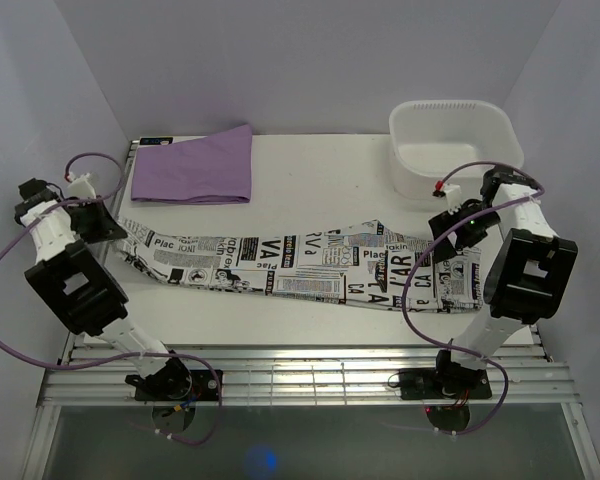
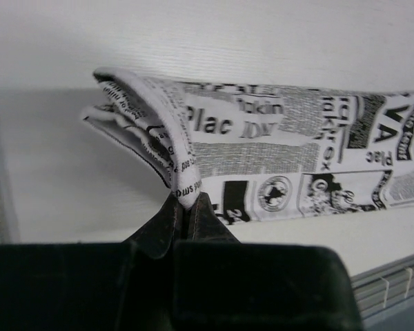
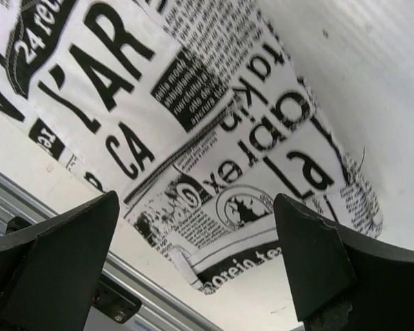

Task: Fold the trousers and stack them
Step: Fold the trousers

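Note:
The left gripper carries the trousers' raised edge toward the right in the top view next and releases it over the trousers' middle (image 1: 326,266), as the trousers still lie stretched long.
The trousers (image 1: 300,262), white with black newspaper print, lie stretched in a long band across the table from left to right. At their left end my left gripper (image 1: 114,232) is shut on the cloth. The left wrist view shows its dark fingertips (image 2: 186,205) pinching a raised fold of the trousers (image 2: 297,158), the hem layers curling up to the left. My right gripper (image 1: 450,234) hangs over the wide right end. In the right wrist view it (image 3: 193,258) stands open, its fingers (image 3: 316,262) wide apart above the printed trousers (image 3: 193,117), whose corner lies between them.
A folded plain purple cloth (image 1: 195,165) lies at the back left of the white table (image 1: 320,165). A white plastic tub (image 1: 455,140) stands at the back right. Metal rails (image 1: 300,375) run along the near edge by the arm bases.

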